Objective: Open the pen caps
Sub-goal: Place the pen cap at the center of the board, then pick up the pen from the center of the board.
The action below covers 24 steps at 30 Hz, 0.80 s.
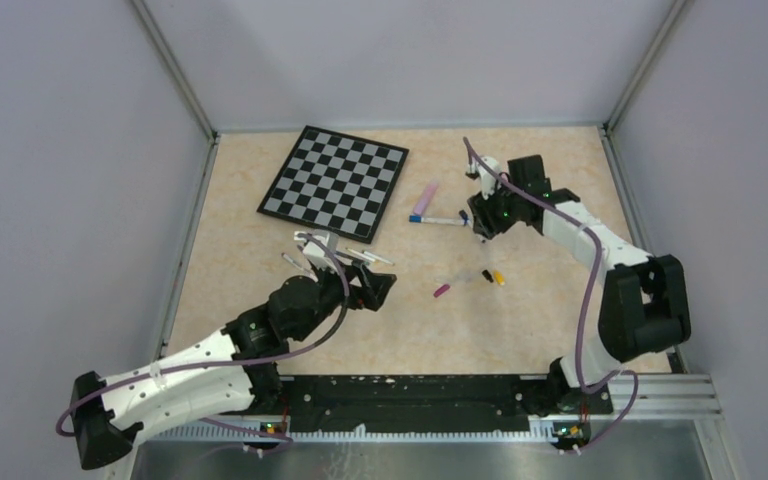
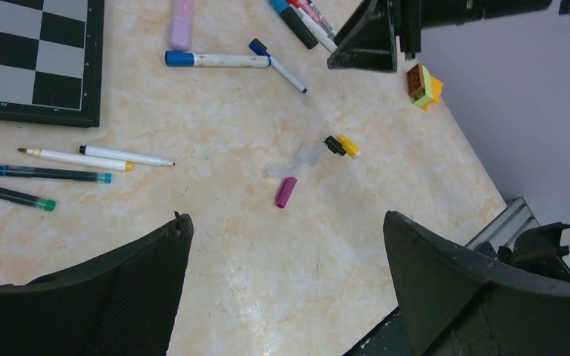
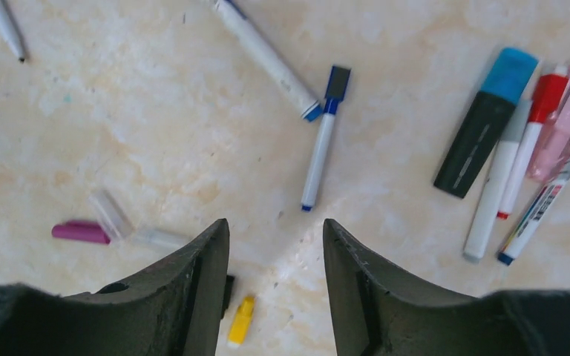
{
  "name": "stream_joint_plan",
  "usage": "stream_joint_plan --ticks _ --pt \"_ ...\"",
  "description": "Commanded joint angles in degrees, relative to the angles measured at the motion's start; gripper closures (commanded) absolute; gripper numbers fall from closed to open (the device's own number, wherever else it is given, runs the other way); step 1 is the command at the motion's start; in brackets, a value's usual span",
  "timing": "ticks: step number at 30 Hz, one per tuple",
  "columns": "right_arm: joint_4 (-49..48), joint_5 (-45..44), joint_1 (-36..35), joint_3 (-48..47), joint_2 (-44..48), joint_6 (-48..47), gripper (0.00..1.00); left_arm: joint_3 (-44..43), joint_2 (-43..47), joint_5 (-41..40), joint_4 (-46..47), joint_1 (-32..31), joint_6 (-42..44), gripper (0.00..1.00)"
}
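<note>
The right gripper lowers toward the thin blue-capped pen (image 3: 323,148) next, fingers around its white body by the pen's near end, since the cap sits at its far end.
Loose pen caps lie mid-table: a purple cap (image 2: 286,192), a black cap (image 2: 334,145), a yellow cap (image 2: 348,146) and clear caps (image 2: 308,156). The yellow cap (image 3: 241,320) also shows under my right gripper (image 3: 274,226), whose jaws stand apart over bare table with nothing between them. Ahead of it lie a thin blue-capped pen (image 3: 323,148) and a white marker (image 3: 263,52). Capped pens (image 3: 516,156) lie in a bunch to its right. My left gripper (image 2: 287,219) is wide open and empty, just short of the purple cap. More pens (image 2: 104,157) lie to its left.
The black-and-white chessboard (image 1: 335,195) lies at the back left, with a cluster of pens (image 1: 340,255) just in front of it. A pink highlighter (image 2: 181,22) lies near the white marker. A yellow-orange block (image 2: 423,83) sits by the right wall.
</note>
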State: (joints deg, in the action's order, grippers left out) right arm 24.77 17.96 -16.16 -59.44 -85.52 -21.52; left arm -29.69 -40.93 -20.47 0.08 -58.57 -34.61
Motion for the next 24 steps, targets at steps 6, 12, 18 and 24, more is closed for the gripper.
stream_joint_plan --ticks 6,12,18,24 --pt "4.9 -1.85 0.49 -14.76 -16.33 1.73 0.55 2.37 4.12 -1.8 2.42 0.29 -0.69 0.01" --pt "7.26 -4.24 0.48 -19.8 -23.09 1.39 0.63 1.73 2.87 -2.12 2.17 0.29 0.02 0.01" --pt "7.23 -6.23 0.09 -20.77 -26.2 1.51 0.72 1.09 1.9 -2.23 1.86 0.38 0.59 0.01" --pt "7.09 -9.59 -0.51 -20.69 -28.25 1.49 0.77 0.74 1.56 -2.07 1.97 0.48 0.88 0.01"
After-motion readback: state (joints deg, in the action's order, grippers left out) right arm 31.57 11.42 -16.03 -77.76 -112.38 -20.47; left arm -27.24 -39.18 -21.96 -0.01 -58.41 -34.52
